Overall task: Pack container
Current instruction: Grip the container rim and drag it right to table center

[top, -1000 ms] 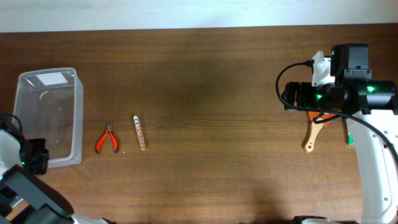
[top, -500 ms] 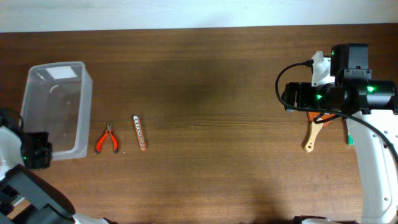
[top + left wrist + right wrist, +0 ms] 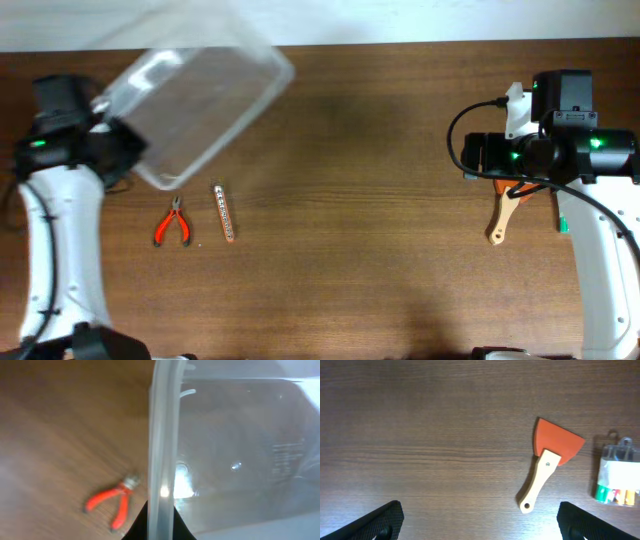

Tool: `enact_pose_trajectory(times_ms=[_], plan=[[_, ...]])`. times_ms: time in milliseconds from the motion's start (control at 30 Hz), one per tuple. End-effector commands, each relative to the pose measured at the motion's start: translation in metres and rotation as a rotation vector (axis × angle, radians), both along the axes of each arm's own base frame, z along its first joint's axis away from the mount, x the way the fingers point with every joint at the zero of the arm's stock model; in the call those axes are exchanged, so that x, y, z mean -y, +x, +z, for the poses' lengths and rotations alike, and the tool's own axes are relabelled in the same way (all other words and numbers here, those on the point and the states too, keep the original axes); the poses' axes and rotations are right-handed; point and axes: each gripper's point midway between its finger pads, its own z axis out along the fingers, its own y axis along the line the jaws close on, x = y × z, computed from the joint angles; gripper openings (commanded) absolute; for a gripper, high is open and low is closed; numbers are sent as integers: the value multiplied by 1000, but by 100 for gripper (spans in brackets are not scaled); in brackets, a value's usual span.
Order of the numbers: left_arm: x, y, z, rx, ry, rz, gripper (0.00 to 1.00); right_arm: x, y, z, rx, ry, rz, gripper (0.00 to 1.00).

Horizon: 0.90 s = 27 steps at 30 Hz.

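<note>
My left gripper swings the container over the empty table between the bit strip [image 3: 225, 212] and scraper next, turning it straight, then brings it down onto the table.
My left gripper [image 3: 118, 140] is shut on the rim of the clear plastic container [image 3: 200, 100] and holds it tilted in the air above the table's far left. In the left wrist view the rim [image 3: 161, 450] runs between my fingers [image 3: 161, 522]. Red-handled pliers [image 3: 173, 224] lie on the table below the container, also in the left wrist view [image 3: 112, 502]. A slim bit strip [image 3: 225, 212] lies beside the pliers. My right gripper [image 3: 480, 520] is open and empty, hovering over a scraper [image 3: 546, 467] with an orange blade and wooden handle [image 3: 503, 217].
A small clear case of coloured bits [image 3: 619, 475] lies right of the scraper. The table's far edge meets a white wall [image 3: 400, 20].
My left arm lifted the container off the table's left edge, swung it up and rightward, and tilted it. The right arm has not moved.
</note>
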Motion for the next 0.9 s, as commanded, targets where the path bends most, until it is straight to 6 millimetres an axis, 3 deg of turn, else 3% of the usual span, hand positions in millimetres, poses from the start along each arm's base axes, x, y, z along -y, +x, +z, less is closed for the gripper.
enact_pose_trajectory(times_ms=[0, 233, 367, 600, 867], plan=[[51, 0, -1, -27, 27, -203, 2, 14, 2, 6, 15, -59, -37, 99], [135, -15, -28, -123, 140, -467, 2, 39, -5, 18, 47, -96, -173, 99], [164, -26, -52, -185, 209, -561, 2, 55, -11, 20, 48, -76, -244, 99], [178, -34, -117, -314, 279, -620, 2, 57, -14, 18, 36, -58, -253, 99], [175, -30, -159, -397, 311, -619, 2, 57, -14, 18, 36, -58, -253, 99]])
